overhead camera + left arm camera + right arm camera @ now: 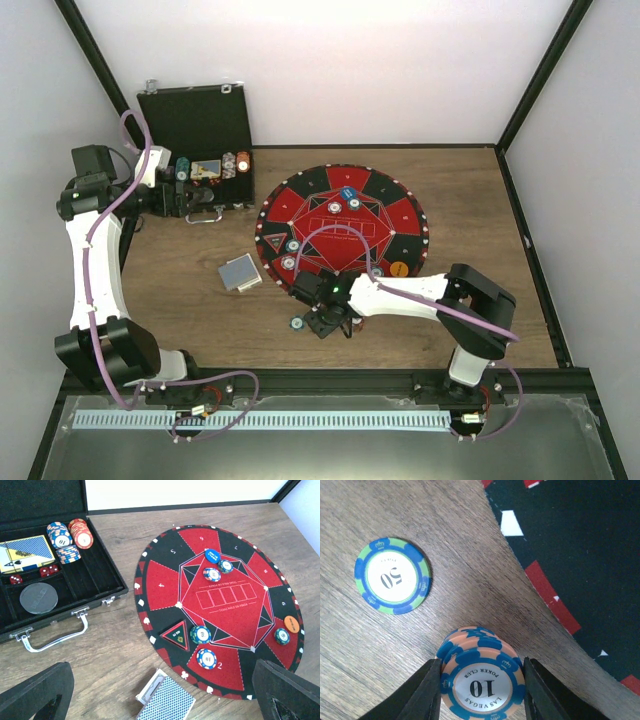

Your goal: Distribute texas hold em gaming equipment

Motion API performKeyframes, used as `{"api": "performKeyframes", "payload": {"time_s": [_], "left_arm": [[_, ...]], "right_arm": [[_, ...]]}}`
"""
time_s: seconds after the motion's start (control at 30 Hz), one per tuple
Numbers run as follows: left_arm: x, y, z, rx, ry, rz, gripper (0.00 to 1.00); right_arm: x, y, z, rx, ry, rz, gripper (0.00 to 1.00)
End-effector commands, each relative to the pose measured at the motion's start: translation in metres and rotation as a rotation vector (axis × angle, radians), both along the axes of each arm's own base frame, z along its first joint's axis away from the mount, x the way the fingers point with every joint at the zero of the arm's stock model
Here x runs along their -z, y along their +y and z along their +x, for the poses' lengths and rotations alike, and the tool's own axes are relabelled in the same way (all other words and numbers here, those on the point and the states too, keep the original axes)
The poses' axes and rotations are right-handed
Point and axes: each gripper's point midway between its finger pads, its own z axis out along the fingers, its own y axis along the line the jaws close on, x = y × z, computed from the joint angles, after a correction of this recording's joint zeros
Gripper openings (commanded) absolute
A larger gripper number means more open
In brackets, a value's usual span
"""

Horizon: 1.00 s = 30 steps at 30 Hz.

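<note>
The right gripper lifts across next, then lowers and releases, since the bare mat beside the orange disc is outward of it, to its right in the top view.
My right gripper [335, 322] [482, 690] is shut on a small stack of orange-and-blue "10" poker chips [482, 677], just off the near edge of the round mat. Its jaws press both sides of the stack. A green-and-blue "50" chip [392, 576] [297, 322] lies flat on the wood to its left. My left gripper [200, 197] [160, 702] is open and empty near the black case. A deck of blue-backed cards [240, 272] [167, 702] lies on the wood. On the mat lie several chips [200, 634], a blue disc [212, 555] and an orange disc [292, 624].
The red-and-black mat [385, 215] [230, 600] covers the table's middle. The open black case [195, 120] at the back left holds chip stacks [70, 535], a card box [27, 552], red dice [48, 571] and a dark round disc [38, 598]. A triangular marker [177, 636] sits on the mat.
</note>
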Motion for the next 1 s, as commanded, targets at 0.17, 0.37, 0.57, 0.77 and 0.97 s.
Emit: {"api": "performKeyframes", "payload": {"time_s": [0.17, 0.37, 0.57, 0.77, 0.97], "left_arm": [[-0.017, -0.001, -0.001, 0.006, -0.045, 0.008, 1.0], [-0.016, 0.0, -0.002, 0.004, -0.043, 0.01, 1.0], [-0.017, 0.0, -0.002, 0.004, -0.044, 0.01, 1.0], [-0.017, 0.0, -0.002, 0.003, -0.046, 0.014, 1.0], [-0.017, -0.001, -0.002, 0.007, -0.048, 0.008, 1.0]], "right_arm": [[-0.021, 0.006, 0.002, 0.004, -0.029, 0.035, 0.3], [-0.051, 0.011, 0.014, 0.022, -0.089, 0.064, 0.26], [-0.081, -0.004, 0.054, 0.127, -0.153, 0.08, 0.22], [-0.099, -0.048, 0.12, 0.309, -0.201, 0.108, 0.2], [-0.085, -0.115, 0.177, 0.519, -0.216, 0.069, 0.2]]}}
